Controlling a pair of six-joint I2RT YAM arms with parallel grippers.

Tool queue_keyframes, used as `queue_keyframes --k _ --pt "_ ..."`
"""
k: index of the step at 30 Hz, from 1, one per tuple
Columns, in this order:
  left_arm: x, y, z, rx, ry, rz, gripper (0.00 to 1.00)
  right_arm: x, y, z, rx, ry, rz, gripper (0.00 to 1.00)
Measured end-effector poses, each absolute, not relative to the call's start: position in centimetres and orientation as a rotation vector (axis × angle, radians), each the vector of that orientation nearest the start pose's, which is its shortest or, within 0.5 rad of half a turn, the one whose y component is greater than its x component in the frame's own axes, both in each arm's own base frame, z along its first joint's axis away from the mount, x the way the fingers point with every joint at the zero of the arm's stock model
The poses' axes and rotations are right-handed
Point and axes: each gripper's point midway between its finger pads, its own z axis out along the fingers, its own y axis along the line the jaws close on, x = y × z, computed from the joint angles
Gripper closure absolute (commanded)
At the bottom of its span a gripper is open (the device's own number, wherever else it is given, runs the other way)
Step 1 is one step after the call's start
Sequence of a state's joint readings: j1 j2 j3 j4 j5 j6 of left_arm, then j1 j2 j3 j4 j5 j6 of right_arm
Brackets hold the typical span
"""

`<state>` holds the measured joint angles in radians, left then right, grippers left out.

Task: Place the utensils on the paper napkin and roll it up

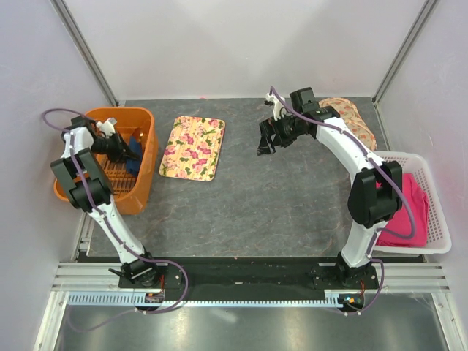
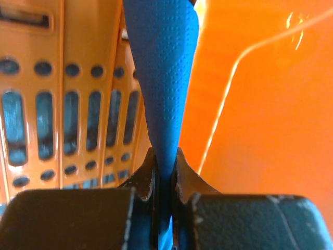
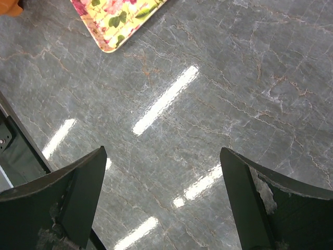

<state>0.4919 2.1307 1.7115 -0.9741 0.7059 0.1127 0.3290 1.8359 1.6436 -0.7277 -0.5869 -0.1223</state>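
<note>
I will next lower my left gripper a little inside the orange basket and then open it.
The dark blue paper napkin (image 2: 162, 67) hangs pinched between the fingers of my left gripper (image 2: 164, 172), which is shut on it inside the orange basket (image 1: 142, 175). From above, the napkin (image 1: 132, 159) shows as a blue fold under the left gripper (image 1: 129, 150), low in the basket. My right gripper (image 3: 162, 172) stands open over bare grey table, with nothing between its fingers; in the top view the right gripper (image 1: 265, 139) hovers right of the floral tray. A utensil's end shows at the top of the napkin in the top view.
A floral tray (image 1: 193, 147) lies on the table between the arms; its corner (image 3: 117, 18) shows in the right wrist view. A white basket (image 1: 436, 219) holding pink cloth (image 1: 409, 208) stands at the right edge, with a floral cloth bundle (image 1: 351, 121) behind it.
</note>
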Motion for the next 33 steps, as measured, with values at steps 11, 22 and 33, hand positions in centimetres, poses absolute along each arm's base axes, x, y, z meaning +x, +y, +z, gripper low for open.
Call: queue_keyframes --k 11,22,33 --pt "41.7 9.2 5.9 -0.396 2.642 -0.847 0.98 39.4 22.7 16.9 -0.776 2.348 0.815 0.02" --pt "41.5 9.2 4.7 -0.375 2.665 -0.852 0.8 39.8 22.8 16.7 -0.773 2.363 0.817 0.02" --pt "41.7 10.1 4.5 -0.373 2.685 -0.782 0.47 40.1 22.6 17.2 -0.763 2.364 0.817 0.02"
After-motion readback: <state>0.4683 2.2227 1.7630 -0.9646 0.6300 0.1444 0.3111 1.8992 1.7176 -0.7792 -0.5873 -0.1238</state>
